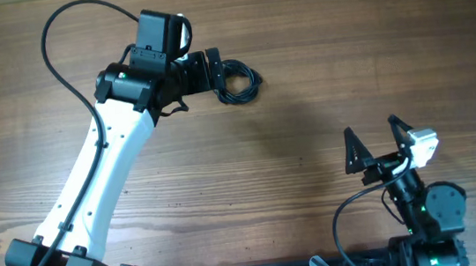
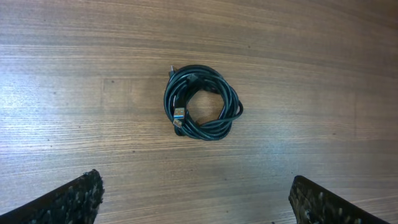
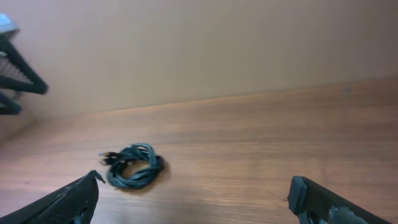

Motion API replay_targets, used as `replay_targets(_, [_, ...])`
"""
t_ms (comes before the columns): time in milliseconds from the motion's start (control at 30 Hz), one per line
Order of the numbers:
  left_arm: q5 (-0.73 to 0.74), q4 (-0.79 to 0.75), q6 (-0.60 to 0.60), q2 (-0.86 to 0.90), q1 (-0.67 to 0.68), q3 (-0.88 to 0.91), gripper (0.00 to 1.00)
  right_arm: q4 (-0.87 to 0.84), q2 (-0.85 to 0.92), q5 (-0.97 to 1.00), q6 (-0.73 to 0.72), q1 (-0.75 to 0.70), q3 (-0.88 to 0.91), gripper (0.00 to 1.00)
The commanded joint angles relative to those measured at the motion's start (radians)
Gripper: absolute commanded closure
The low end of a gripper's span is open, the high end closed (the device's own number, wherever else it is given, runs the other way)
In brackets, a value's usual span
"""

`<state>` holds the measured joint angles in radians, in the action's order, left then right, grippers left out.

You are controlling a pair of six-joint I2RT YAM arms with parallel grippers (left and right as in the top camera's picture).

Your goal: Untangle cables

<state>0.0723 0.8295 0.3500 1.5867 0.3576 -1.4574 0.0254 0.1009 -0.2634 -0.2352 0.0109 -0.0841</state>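
My left gripper will next lower its open fingers onto the bundle's plug side [image 1: 223, 91] [image 2: 176, 102] and close there. The black bundle lies below, with that side nearest the fingers.
The cables [image 1: 237, 82] lie as one small coiled black bundle on the wooden table at the upper middle. In the left wrist view the cables [image 2: 202, 103] form a tight ring with a small plug end showing inside. My left gripper [image 1: 214, 72] is open and empty, hovering right beside and over the bundle, without touching it. My right gripper [image 1: 374, 141] is open and empty, far off at the lower right. The right wrist view shows the bundle [image 3: 134, 166] far ahead to the left.
The wooden table [image 1: 317, 45] spreads around the bundle. A thick black wire [image 1: 56, 46] fixed to the left arm arcs over the upper left. A plain wall [image 3: 217, 43] stands behind the table's far edge.
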Motion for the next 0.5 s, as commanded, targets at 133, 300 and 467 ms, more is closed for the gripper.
replay_targets(133, [-0.003,-0.003,0.048,0.003,0.0,-0.015,0.01,0.158,0.234,-0.106,-0.004,0.005,-0.301,0.0])
replay_targets(300, [-0.002,-0.002,0.052,0.003,0.0,-0.015,0.0,0.292,0.392,-0.126,0.0,0.005,-0.479,0.0])
replay_targets(467, [-0.002,0.001,0.052,0.003,0.0,-0.015,0.0,0.43,0.581,-0.177,0.002,0.005,-0.652,0.0])
